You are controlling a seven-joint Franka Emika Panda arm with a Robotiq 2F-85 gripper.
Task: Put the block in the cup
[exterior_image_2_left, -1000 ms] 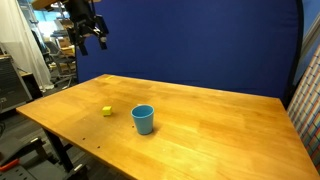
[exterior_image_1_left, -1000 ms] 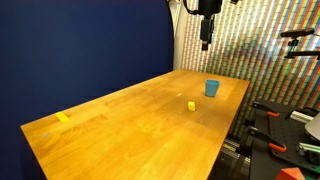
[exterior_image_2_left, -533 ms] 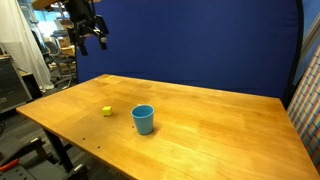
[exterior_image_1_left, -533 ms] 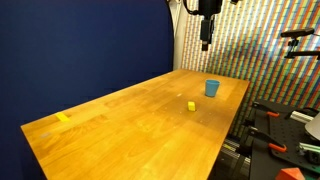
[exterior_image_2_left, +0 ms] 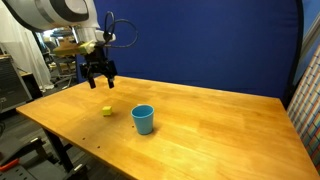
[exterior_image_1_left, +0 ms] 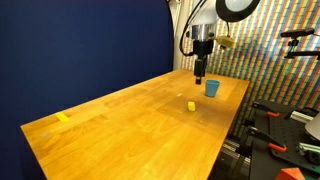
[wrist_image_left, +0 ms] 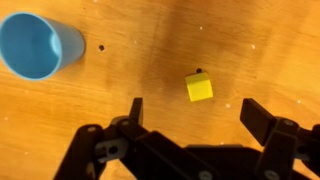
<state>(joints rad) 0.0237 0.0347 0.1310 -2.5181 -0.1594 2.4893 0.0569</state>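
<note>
My gripper should go down with its fingers open around the sides of the tiny yellow block (exterior_image_2_left: 107, 111) (wrist_image_left: 200, 88) below it, because the gap between the fingers is wider than the block.
The tiny yellow block (exterior_image_1_left: 192, 104) lies on the wooden table (exterior_image_1_left: 130, 125); it also shows in an exterior view (exterior_image_2_left: 106, 111) and in the wrist view (wrist_image_left: 199, 87). The light blue cup (exterior_image_1_left: 212, 88) stands upright and empty a short way from it, seen in an exterior view (exterior_image_2_left: 143, 119) and at the top left of the wrist view (wrist_image_left: 35, 45). My gripper (exterior_image_1_left: 199, 78) hangs above the table over the block, open and empty, in both exterior views (exterior_image_2_left: 101, 84). In the wrist view its fingers (wrist_image_left: 195, 115) spread wide just below the block.
A flat yellow tape strip (exterior_image_1_left: 63, 118) lies near the table's far corner. A blue curtain backs the table. Red-handled clamps (exterior_image_1_left: 275, 143) and equipment stand beyond the table edge near the cup.
The arm has dropped from high above the table to just over the block. The block and cup have not moved.
</note>
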